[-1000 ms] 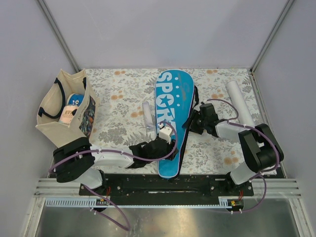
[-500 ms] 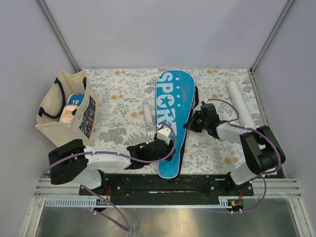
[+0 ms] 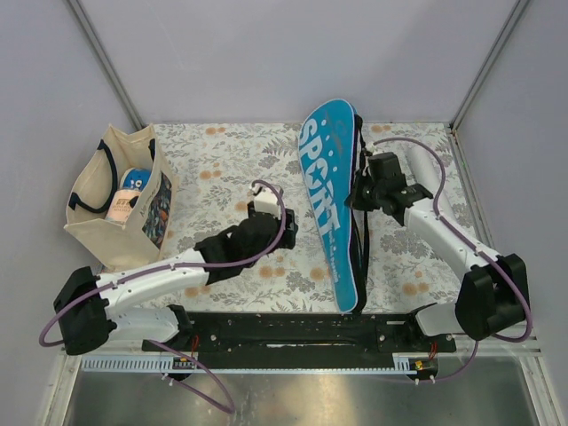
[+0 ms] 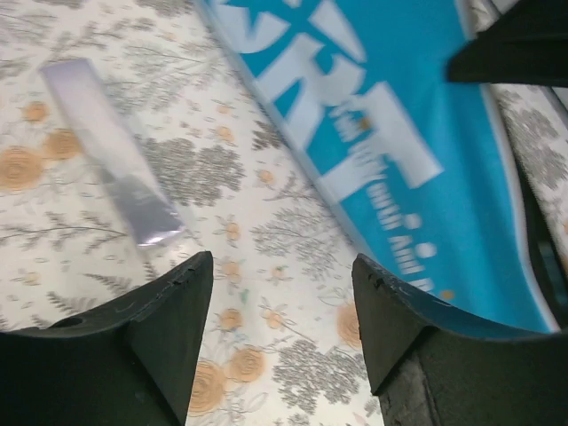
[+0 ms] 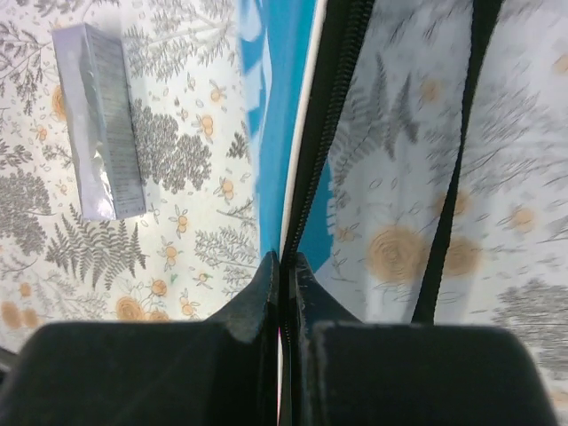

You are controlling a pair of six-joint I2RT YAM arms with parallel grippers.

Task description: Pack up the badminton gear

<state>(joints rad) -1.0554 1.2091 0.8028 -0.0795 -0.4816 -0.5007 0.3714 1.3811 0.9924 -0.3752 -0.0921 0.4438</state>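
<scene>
Bare flowered cloth lies below my right gripper and to its left in the top view, so I will bring the racket cover's raised rim down that way and release it.
The blue "SPORT" racket cover is raised on its edge and leans from the table's back down toward the front. My right gripper is shut on its black zippered rim; in the right wrist view the rim runs straight down between my right gripper's closed tips. My left gripper hovers open over the flowered cloth just left of the cover, holding nothing. A long white tube lies at the right, partly behind the right arm.
A clear flat plastic packet lies on the cloth left of the cover, also seen in the right wrist view as the packet. A beige tote bag with items inside stands at the left edge. A loose black strap hangs from the cover.
My right gripper closed on the cover's zippered edge and lifted it, tipping the cover up and toward the back. My left gripper drew back to the left off the cover and opened wider.
</scene>
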